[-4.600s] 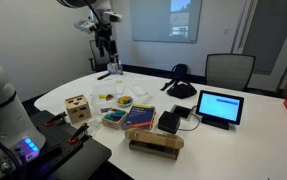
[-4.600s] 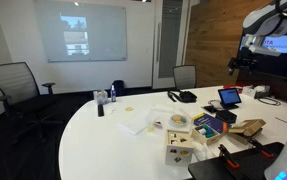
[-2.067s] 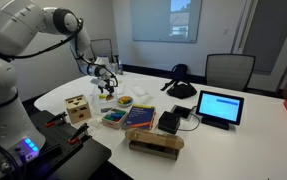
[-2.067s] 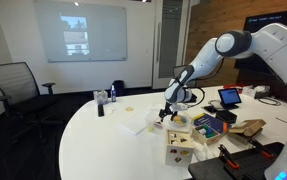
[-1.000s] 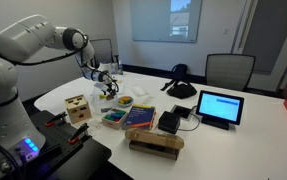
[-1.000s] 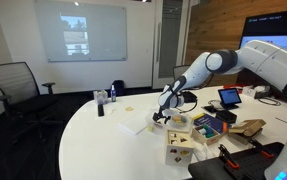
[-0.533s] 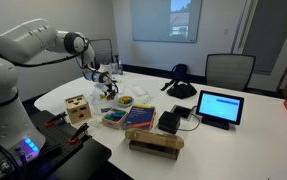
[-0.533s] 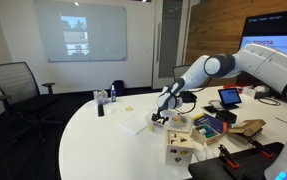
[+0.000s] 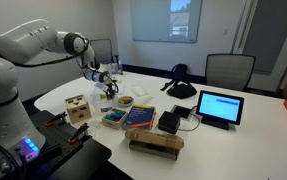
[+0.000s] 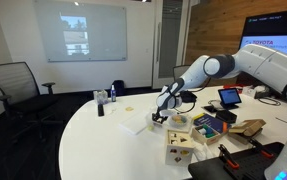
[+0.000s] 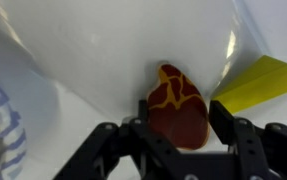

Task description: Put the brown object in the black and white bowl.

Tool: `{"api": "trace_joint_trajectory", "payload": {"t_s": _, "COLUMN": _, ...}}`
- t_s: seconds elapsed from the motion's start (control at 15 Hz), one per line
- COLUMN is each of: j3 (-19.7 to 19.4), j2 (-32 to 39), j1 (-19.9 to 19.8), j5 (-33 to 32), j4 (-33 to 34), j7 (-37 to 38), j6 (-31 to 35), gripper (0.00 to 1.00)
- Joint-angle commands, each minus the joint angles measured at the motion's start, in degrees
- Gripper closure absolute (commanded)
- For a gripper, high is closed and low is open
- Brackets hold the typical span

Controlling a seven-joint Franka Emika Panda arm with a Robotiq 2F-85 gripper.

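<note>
The bowl's open top lies left of my gripper in the wrist view. The gripper lifts the brown object over the bowl's rim next, lowers and releases it.
In the wrist view the brown object [image 11: 178,112], a dark red-brown lump with yellow veins, lies in a clear plastic box between my fingers [image 11: 223,122]. My gripper [image 11: 180,128] is shut on it, both pads pressing its sides. In both exterior views the gripper [image 9: 108,93] [image 10: 158,117] is down at the table, amid the clutter, and the lump is too small to make out there. A low round dish that may be the blue and white bowl [image 9: 125,100] [image 10: 178,121] sits just beside the gripper.
A yellow piece [image 11: 258,80] lies right of the jaws. A wooden cube [image 9: 78,108], a book, a tan box [image 9: 155,143], a tablet [image 9: 219,106] and a black dome-shaped thing [image 9: 180,80] stand nearby. A bottle [image 10: 100,103] stands farther off.
The jaws have closed onto the brown object over the last second. The arm has lowered a long way and moved far sideways.
</note>
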Motion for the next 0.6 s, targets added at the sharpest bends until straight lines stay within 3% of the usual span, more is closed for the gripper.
{"api": "trace_joint_trajectory", "payload": {"t_s": 0.0, "j3": -0.4, "j2": -6.2, "j1": -0.2, "j5": 0.4, "j4": -6.4, "j7": 2.1, "j6": -2.4, "gripper": 0.62}}
{"api": "trace_joint_trajectory", "payload": {"t_s": 0.4, "j3": 1.5, "j2": -22.0, "j1": -4.6, "j5": 1.6, "j4": -20.5, "j7": 0.1, "j6": -10.7, "gripper": 0.62}}
{"api": "trace_joint_trajectory", "payload": {"t_s": 0.53, "j3": 1.0, "j2": -26.9, "j1": -6.1, "j5": 2.4, "j4": -23.8, "j7": 0.8, "j6": -8.6, "gripper": 0.62}}
